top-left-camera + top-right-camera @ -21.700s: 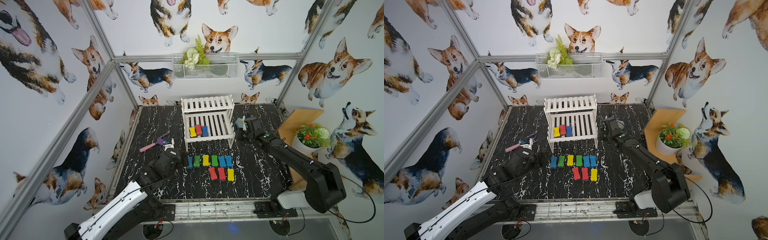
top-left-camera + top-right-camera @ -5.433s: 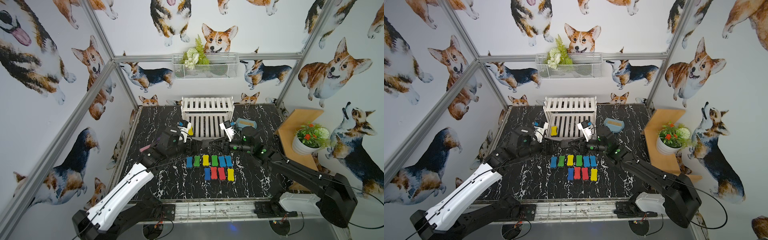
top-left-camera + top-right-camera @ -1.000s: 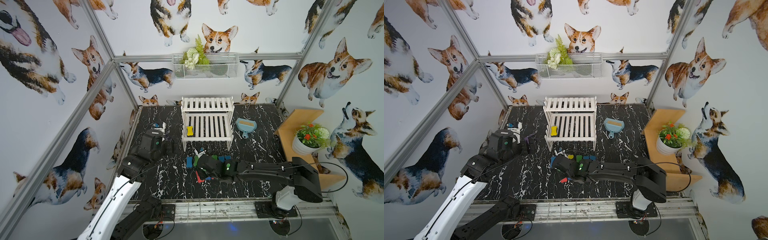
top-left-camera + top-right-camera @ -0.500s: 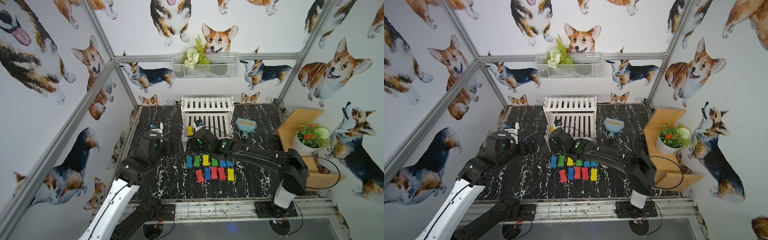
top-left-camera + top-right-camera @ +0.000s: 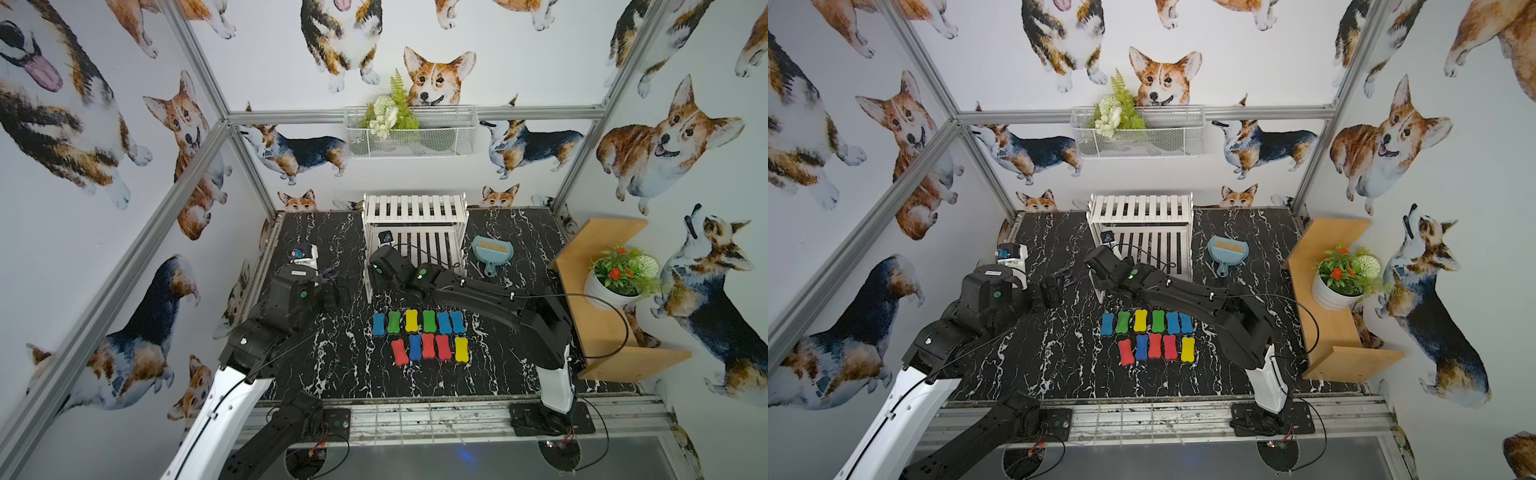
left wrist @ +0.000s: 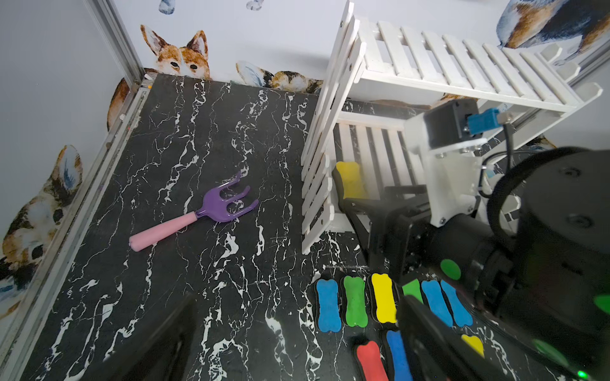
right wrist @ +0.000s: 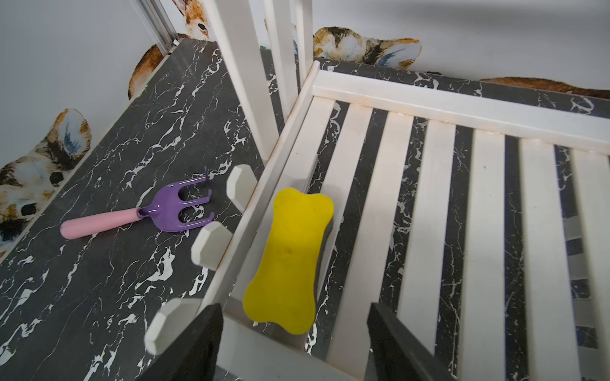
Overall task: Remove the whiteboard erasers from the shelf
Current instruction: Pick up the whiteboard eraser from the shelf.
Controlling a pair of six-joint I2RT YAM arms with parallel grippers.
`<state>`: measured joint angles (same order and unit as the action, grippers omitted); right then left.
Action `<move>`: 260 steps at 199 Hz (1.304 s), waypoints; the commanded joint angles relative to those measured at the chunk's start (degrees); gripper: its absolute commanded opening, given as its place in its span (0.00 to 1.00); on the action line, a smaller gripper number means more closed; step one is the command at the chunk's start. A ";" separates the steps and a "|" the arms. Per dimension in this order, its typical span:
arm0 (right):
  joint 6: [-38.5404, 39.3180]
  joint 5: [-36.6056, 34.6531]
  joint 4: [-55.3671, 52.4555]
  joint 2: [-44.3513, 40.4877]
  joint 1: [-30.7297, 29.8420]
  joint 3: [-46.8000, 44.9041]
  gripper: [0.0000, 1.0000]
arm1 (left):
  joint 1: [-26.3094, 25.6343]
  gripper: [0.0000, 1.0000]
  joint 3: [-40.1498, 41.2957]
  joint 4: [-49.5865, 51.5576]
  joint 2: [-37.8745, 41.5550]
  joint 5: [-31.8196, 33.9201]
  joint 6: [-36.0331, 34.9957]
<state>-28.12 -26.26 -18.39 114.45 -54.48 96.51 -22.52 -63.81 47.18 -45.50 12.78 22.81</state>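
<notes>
My right gripper pushes outward over the shelf's front edge next and closes its fingers around the yellow eraser's near end (image 7: 280,307), which lies outward of them.
One yellow eraser (image 7: 290,260) lies at the left end of the white shelf's (image 7: 442,105) lower tier; it also shows in the left wrist view (image 6: 351,179). My right gripper (image 7: 293,343) stands open just in front of it, jaws either side, touching nothing. In both top views the right wrist (image 5: 388,268) hides that eraser. Several erasers lie on the table in two rows (image 5: 417,322) (image 5: 1156,347) in front of the shelf (image 5: 415,205). My left gripper (image 6: 290,339) hangs open and empty left of the rows (image 5: 336,286).
A purple fork with a pink handle (image 6: 198,214) lies left of the shelf. A light-blue dustpan (image 5: 492,251) sits right of it. A tan wooden shelf (image 5: 602,299) with a potted plant (image 5: 619,274) stands at the right; a wire basket (image 5: 409,133) hangs on the back wall.
My right gripper left a red eraser at the left end of the front row, rose, moved back to the shelf's lower tier and opened wider. The left arm barely moved.
</notes>
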 commanded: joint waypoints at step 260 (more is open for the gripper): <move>-1.71 6.06 4.42 -10.36 1.32 -9.30 0.22 | 0.55 0.99 5.30 -4.22 -0.08 -5.14 2.83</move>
<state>-26.98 -20.51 -16.84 108.57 -52.18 90.89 -22.35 -59.16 45.76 -45.87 10.96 23.92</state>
